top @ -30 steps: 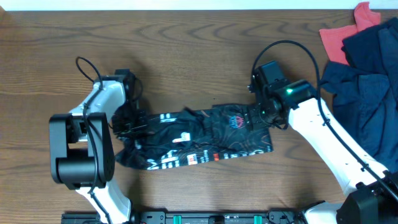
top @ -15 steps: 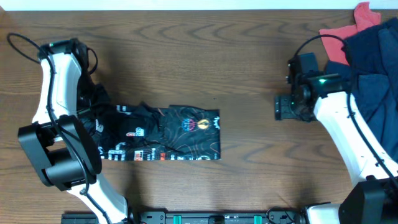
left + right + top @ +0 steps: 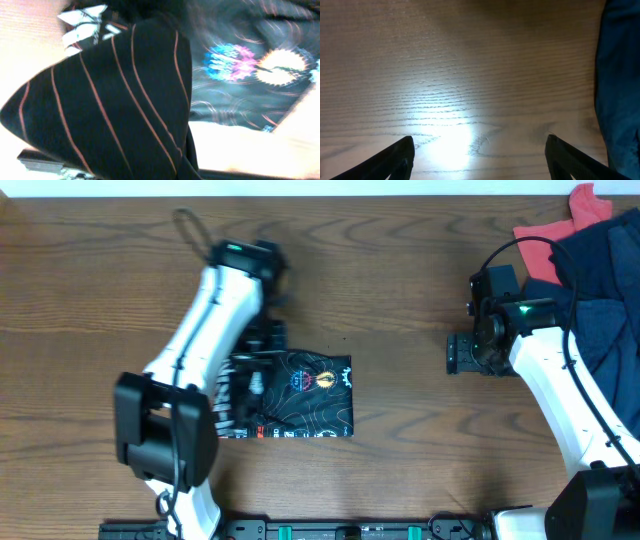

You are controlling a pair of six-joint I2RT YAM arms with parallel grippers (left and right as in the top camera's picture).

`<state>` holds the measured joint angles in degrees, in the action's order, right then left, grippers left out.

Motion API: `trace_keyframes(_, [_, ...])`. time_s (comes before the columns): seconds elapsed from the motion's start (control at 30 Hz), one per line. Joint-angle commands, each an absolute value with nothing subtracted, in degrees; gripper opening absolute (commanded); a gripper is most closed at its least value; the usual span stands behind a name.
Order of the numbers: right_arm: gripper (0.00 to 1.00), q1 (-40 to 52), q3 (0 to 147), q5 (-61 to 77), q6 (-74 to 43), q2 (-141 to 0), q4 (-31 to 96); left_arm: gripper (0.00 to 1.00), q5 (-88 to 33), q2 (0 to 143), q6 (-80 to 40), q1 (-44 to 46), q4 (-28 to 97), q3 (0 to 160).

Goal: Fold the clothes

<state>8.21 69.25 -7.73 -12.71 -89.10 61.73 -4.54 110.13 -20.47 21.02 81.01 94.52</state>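
Note:
The left gripper moves over the colourful chest logo (image 3: 313,380) (image 3: 255,64) next, which lies flat and uncovered to the gripper's right in the overhead view, and releases the fold.
The black T-shirt (image 3: 300,395) with thin orange contour lines lies folded into a compact rectangle at mid-table, a colourful chest logo on top. My left gripper (image 3: 263,345) is at the shirt's upper left edge, shut on a fold of it. In the left wrist view a lifted flap of the shirt (image 3: 125,100) fills the foreground and hides the jaws; the logo (image 3: 250,62) lies beyond. My right gripper (image 3: 456,354) is open and empty, off to the right of the shirt, over bare wood (image 3: 480,161).
A pile of navy blue clothes (image 3: 590,290) with a red garment (image 3: 545,240) sits at the back right, next to my right arm; its blue edge also shows in the right wrist view (image 3: 620,75). The wooden table (image 3: 400,260) carries everything.
My left arm has swung from the far left to the right, carrying the shirt's left end over the middle; the shirt is now shorter. The right arm has moved to the right.

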Motion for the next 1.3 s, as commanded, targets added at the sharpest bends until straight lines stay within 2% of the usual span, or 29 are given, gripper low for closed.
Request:
trace_keyframes(0.0, [0.82,7.88,69.21,-8.49,-11.66,-89.41,62.00,0.07,-5.41,108.99,-25.34,25.45,79.57,94.28])
trace_keyframes(0.17, [0.82,7.88,69.21,-8.32,-11.46,-89.41,62.67,0.08,-5.39,108.99,-27.83,30.59,75.35,94.24])
trace_keyframes(0.2, [0.82,7.88,69.21,-8.29,-11.46,-89.41,62.81,0.11,-5.41,108.99,-28.32,31.16,74.81,94.24])
trace_keyframes(0.3, [0.82,7.88,69.21,-8.12,-11.46,-89.41,63.00,0.12,-5.43,108.99,-29.52,32.71,73.80,94.24])
trace_keyframes(0.37, [0.82,7.88,69.21,-7.86,-11.20,-89.41,63.05,0.17,-5.67,108.99,-29.50,33.54,73.14,94.24])
trace_keyframes(0.4, [0.82,7.88,69.21,-7.35,-10.74,-89.41,63.02,0.27,-5.67,108.99,-29.47,34.02,72.79,94.24])
trace_keyframes(0.43, [0.82,7.90,69.21,-6.83,-10.39,-89.41,63.02,0.45,-5.69,108.99,-29.47,34.41,72.49,94.24])
trace_keyframes(0.47, [0.82,7.90,69.21,-6.72,-10.41,-89.41,63.05,0.57,-5.91,108.99,-29.32,34.81,72.07,94.24])
trace_keyframes(0.5, [0.82,7.88,69.21,-6.57,-10.41,-89.41,63.07,0.64,-6.46,108.97,-28.71,35.09,71.96,94.26])
trace_keyframes(0.63, [0.82,7.94,69.21,-4.69,-9.34,-89.41,62.85,0.67,-9.63,108.33,-22.02,34.63,72.71,96.01])
trace_keyframes(0.73, [0.80,8.12,69.21,3.14,-2.96,-89.41,62.54,0.67,-5.23,105.62,-19.09,31.73,76.36,98.00])
trace_keyframes(0.83, [0.80,9.21,69.21,13.54,4.54,-89.41,62.28,0.68,0.71,101.82,-19.09,25.69,79.22,98.06])
trace_keyframes(0.97, [0.81,13.45,69.21,24.93,7.81,-89.43,58.54,0.71,-0.30,99.57,-18.92,15.38,77.76,98.04])
trace_keyframes(1.1, [0.82,20.97,69.21,24.95,6.17,-90.13,54.96,0.71,-6.37,100.18,-18.83,7.81,74.41,96.14])
trace_keyframes(1.27, [0.82,30.39,69.21,19.38,1.58,-94.13,51.16,0.71,-7.33,101.51,-18.65,4.49,72.12,90.52])
